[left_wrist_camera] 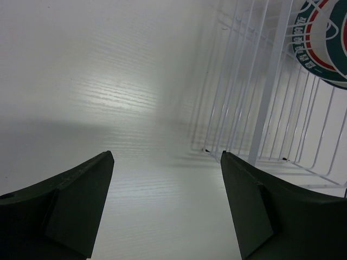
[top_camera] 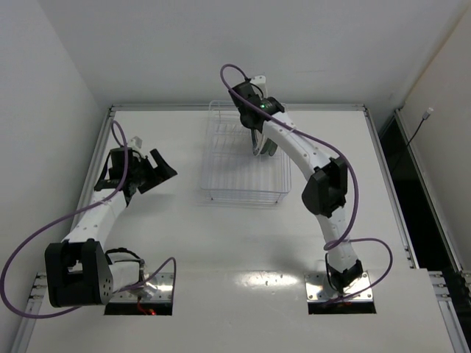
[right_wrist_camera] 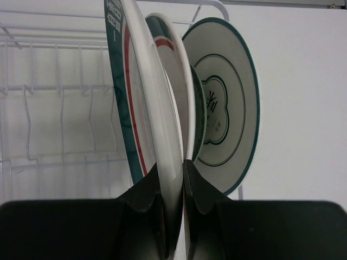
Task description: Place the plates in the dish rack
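Next, my right gripper lowers slightly and shifts toward the empty part of the rack, since the second plate stands tight against the held one.
The dish rack (top_camera: 221,195) is a white wire basket at the table's middle back. Several plates stand on edge at its right end (top_camera: 260,147). In the right wrist view my right gripper (right_wrist_camera: 172,173) is shut on the rim of a white plate with teal rim and red ring (right_wrist_camera: 142,103). Behind it stand a second such plate (right_wrist_camera: 174,59), a smaller teal plate (right_wrist_camera: 198,116) and a white plate with a centre motif (right_wrist_camera: 230,108). My left gripper (top_camera: 157,168) is open and empty over the bare table left of the rack, as the left wrist view (left_wrist_camera: 167,157) shows.
The left part of the rack (right_wrist_camera: 59,97) holds no plates. The rack's wire wall (left_wrist_camera: 260,108) stands close to my left gripper's right finger, with a plate (left_wrist_camera: 325,38) behind it. Raised table edges run along the back and sides (top_camera: 235,107).
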